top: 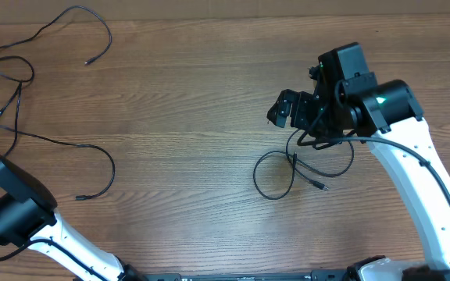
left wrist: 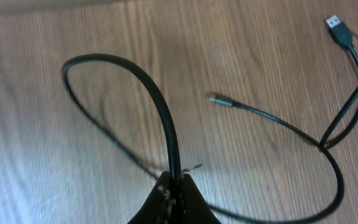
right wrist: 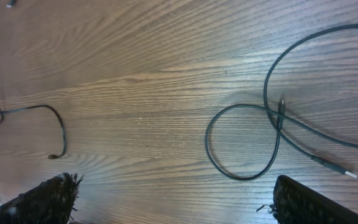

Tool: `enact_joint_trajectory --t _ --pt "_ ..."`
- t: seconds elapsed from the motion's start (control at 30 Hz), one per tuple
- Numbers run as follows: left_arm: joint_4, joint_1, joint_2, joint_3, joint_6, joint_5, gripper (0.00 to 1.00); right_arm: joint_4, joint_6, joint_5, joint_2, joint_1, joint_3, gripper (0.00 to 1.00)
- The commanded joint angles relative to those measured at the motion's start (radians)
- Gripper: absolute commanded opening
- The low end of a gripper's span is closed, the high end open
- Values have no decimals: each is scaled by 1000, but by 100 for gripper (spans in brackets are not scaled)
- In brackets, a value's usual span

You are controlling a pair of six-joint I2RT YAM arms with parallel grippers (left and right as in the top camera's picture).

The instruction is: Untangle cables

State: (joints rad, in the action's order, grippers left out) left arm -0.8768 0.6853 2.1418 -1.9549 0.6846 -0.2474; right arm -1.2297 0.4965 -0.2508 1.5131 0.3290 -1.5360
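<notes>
The cable in my left gripper meets the USB cable, so next my left gripper will pull it to the left in the overhead view, toward the table's edge, and let it go.
Two thin black cables point(top: 53, 140) lie spread in loose curves over the left part of the table. In the left wrist view, my left gripper point(left wrist: 178, 178) is shut on one of them, and that cable point(left wrist: 160, 99) arches up from the jaws. Beside it are a USB plug point(left wrist: 337, 26) and a small plug point(left wrist: 217, 99). A third cable point(top: 276, 176) makes a small crossed loop near the table's middle, ending in a plug point(top: 323, 187). My right gripper point(top: 286, 109) hovers open just behind that loop. In its wrist view the loop point(right wrist: 241, 143) lies ahead of the empty jaws point(right wrist: 179, 205).
The table point(top: 186, 94) is bare brown wood. The white left arm point(top: 22, 215) fills the near-left corner and the white right arm point(top: 412, 164) runs down the right side. A thicker black wire hangs from the right wrist point(top: 323, 143).
</notes>
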Motion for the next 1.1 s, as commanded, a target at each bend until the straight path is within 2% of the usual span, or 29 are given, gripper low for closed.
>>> enact_joint_trajectory --t 0.0,0.1,0.17,0.23,0.37,0.53,0.67,0.7,0.8,0.9,0.93,1.07 --pt "44 -1 17 -4 -93 -6 4 5 -8 14 17 -1 -6 100" --pt "133 -1 16 -5 -216 79 4 5 -8 14 27 -1 -6 100" --pt "168 -1 13 -6 -245 103 4 5 -8 15 29 -1 -6 100" --pt "182 0 6 -6 -235 59 4 4 -8 14 31 -1 -6 100" --pt "148 3 3 -6 -113 -130 4 4 -8 15 31 -1 -6 100" --pt "139 3 13 -5 -167 -136 4 10 -8 16 35 -1 -6 100" --pt "116 1 24 -3 -188 -80 7 21 -8 19 38 -1 -6 100" --pt "104 1 26 -3 -188 -61 15 21 -8 19 38 -1 -6 100" --pt "67 0 29 -3 -187 -30 54 14 -8 18 38 -1 -6 100" --pt "51 -1 29 -4 -191 -21 83 2 -8 18 38 -1 -6 100" --pt "33 -1 23 -5 -197 -22 99 -3 -8 18 38 -1 -6 100" --pt "13 -1 -5 -5 -200 -20 100 -13 -8 18 38 -1 -6 100"
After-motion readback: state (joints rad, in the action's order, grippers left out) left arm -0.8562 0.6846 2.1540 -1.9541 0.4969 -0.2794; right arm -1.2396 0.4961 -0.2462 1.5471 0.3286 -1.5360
